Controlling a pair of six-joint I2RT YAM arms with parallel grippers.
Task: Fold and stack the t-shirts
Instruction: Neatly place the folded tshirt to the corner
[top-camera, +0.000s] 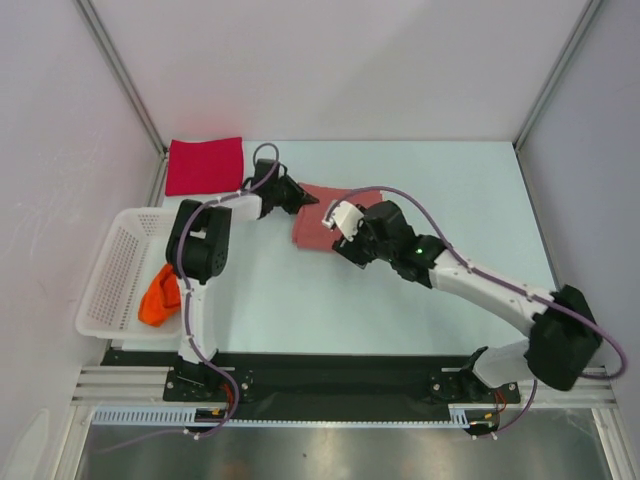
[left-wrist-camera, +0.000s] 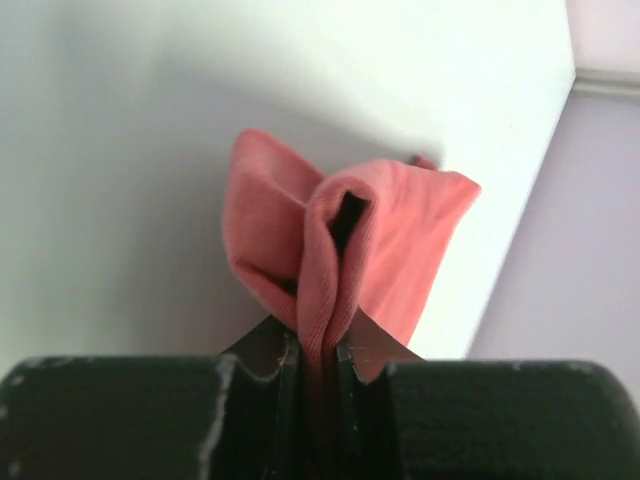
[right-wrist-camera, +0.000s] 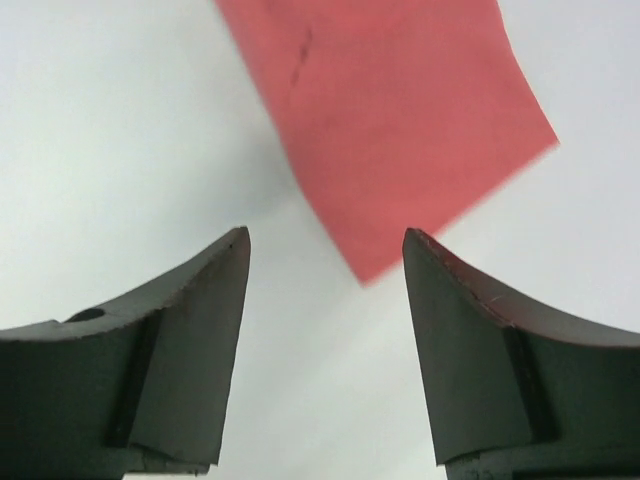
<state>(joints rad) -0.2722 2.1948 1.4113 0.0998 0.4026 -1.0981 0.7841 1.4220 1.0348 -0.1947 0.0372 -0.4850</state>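
Next I need to raise my left gripper, carry its t-shirt onto the folded crimson red t-shirt (top-camera: 204, 167) to the gripper's left in the top view, and release it.
The salmon-pink t-shirt (top-camera: 316, 228) lies folded on the table's middle. My left gripper (top-camera: 304, 197) is shut on its far-left edge; in the left wrist view the cloth (left-wrist-camera: 350, 240) bunches up out of the closed jaws (left-wrist-camera: 320, 345). My right gripper (top-camera: 335, 232) is open and empty, hovering over the shirt's right side; the right wrist view shows a corner of the shirt (right-wrist-camera: 400, 120) ahead of the spread fingers (right-wrist-camera: 325, 250). The crimson red t-shirt (top-camera: 205, 165) lies folded at the back left. The orange t-shirt (top-camera: 160, 296) lies crumpled in the basket.
A white mesh basket (top-camera: 118, 262) stands at the left edge beside the left arm. White walls with metal frame posts enclose the table at the back and sides. A black rail (top-camera: 330, 375) runs along the near edge.
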